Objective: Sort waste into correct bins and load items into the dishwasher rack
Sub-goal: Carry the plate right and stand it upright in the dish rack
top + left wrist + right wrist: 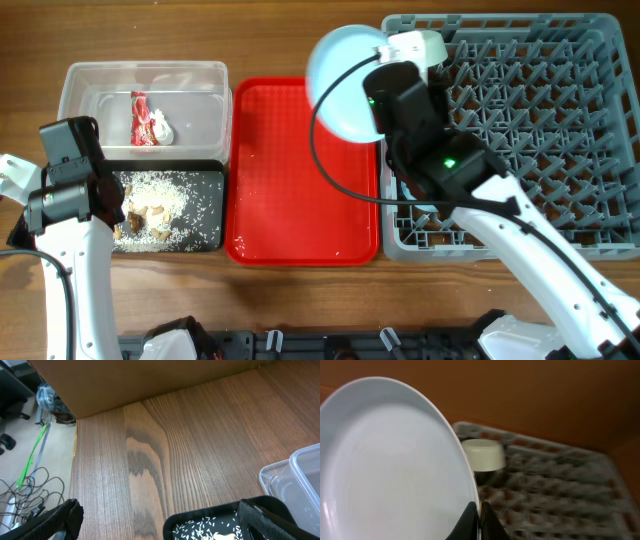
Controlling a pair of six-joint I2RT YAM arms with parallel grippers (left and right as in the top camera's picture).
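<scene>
The plate (345, 80) goes across in my right gripper next, then down for release. The rack's empty wires lie below the gripper and to its right in the overhead view.
My right gripper (479, 515) is shut on the rim of the light blue round plate (345, 80), holding it tilted in the air over the gap between the red tray and the grey dishwasher rack (560, 120). The plate (390, 470) fills the right wrist view, with a pale upturned bowl (482, 454) in the rack behind it. My left gripper (160, 520) is open and empty at the left end of the black bin (190, 240), which holds white rice with brown bits (160, 205). The clear bin (145, 80) holds the red wrapper (140, 118) and white paper scrap (160, 128).
The flat red tray (300, 180) lies between the bins and the rack. Bare wooden table lies left of the black bin (200, 520). The table's left edge drops to a floor with cables (30, 485).
</scene>
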